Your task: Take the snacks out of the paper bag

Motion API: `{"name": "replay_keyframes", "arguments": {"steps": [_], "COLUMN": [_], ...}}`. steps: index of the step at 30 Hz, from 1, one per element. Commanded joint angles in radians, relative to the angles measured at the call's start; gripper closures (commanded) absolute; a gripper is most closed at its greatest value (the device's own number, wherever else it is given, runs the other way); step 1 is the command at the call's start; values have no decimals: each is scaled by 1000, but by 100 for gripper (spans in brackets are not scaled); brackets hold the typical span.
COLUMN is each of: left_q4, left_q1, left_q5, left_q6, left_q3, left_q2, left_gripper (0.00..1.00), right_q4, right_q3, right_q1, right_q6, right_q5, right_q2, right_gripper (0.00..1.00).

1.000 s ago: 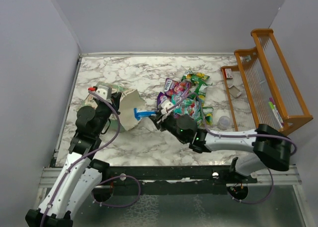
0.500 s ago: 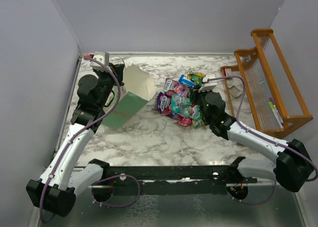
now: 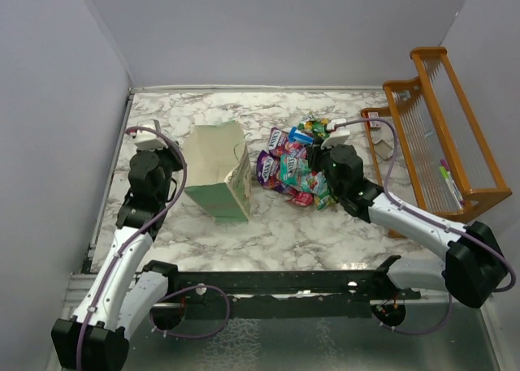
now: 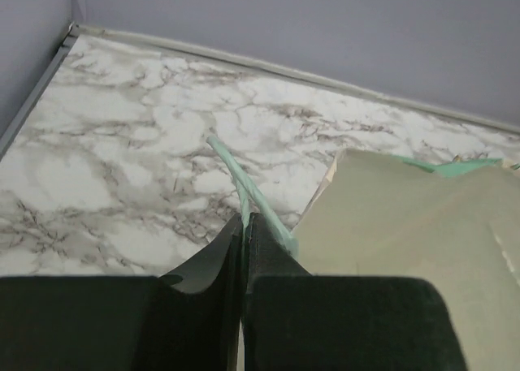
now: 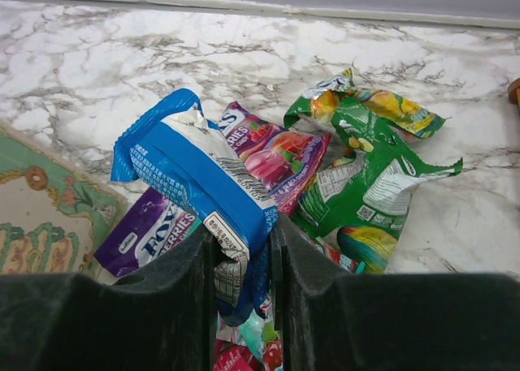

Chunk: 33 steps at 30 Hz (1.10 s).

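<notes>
I will lower my right gripper a little toward the pink packet (image 5: 284, 161) and let go of the blue packet (image 5: 203, 176), since it already hangs over the pile of snacks.
The pale-green paper bag (image 3: 215, 168) rests on the table left of the snack pile, its printed side toward the pile. My left gripper (image 3: 177, 166) is shut on the bag's thin green handle (image 4: 244, 176); the bag's cream side (image 4: 406, 225) fills the right of the left wrist view. My right gripper (image 3: 315, 149) is shut on a blue packet (image 5: 203, 176) and holds it over the pile of snacks (image 3: 291, 174). Purple (image 5: 142, 233), pink (image 5: 280, 156) and green (image 5: 366, 160) packets lie under it. I can see inside the bag.
An orange wooden rack (image 3: 439, 127) stands at the right edge, close behind my right arm. Grey walls close the left, back and right of the marble table (image 3: 268, 225).
The left gripper brought the bag down from a raised tilt onto the table. The right gripper carried the blue packet from the bag's mouth over to the pile.
</notes>
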Motion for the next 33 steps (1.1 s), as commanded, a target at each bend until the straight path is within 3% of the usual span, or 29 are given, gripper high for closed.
{"name": "replay_keyframes", "arguments": {"steps": [1, 5, 7, 9, 13, 17, 18, 21, 23, 29, 33], "left_q4": [-35, -56, -65, -76, -108, -154, -169, -226, -257, -319, -317], "left_q1": [9, 9, 8, 9, 8, 8, 8, 8, 9, 9, 9], "left_q5": [-14, -2, 18, 51, 95, 133, 143, 160, 158, 149, 139], "left_q6": [-34, -32, -28, -20, -14, 4, 12, 36, 50, 80, 106], "left_q3": [-57, -38, -19, 5, 53, 116, 138, 204, 249, 395, 477], "left_q2": [-98, -131, -128, -122, -116, -119, -120, -113, -106, -88, -89], "left_gripper": [100, 92, 83, 66, 46, 34, 27, 2, 1, 1, 1], "right_q4": [-20, -30, -31, -40, -20, -83, -104, -168, -267, -630, -636], "right_q3": [33, 45, 50, 58, 63, 126, 135, 161, 215, 487, 543], "right_q1": [-21, -41, -48, -65, -106, -120, -122, -124, -124, -124, -124], "right_q6": [22, 43, 48, 67, 90, 97, 103, 119, 131, 193, 110], "right_q5": [-22, -36, -34, -42, -85, -109, -110, -115, -131, -187, -248], "right_q2": [38, 71, 91, 111, 163, 235, 241, 227, 204, 100, -67], "right_gripper": [80, 80, 80, 79, 76, 58, 51, 15, 0, 1, 1]}}
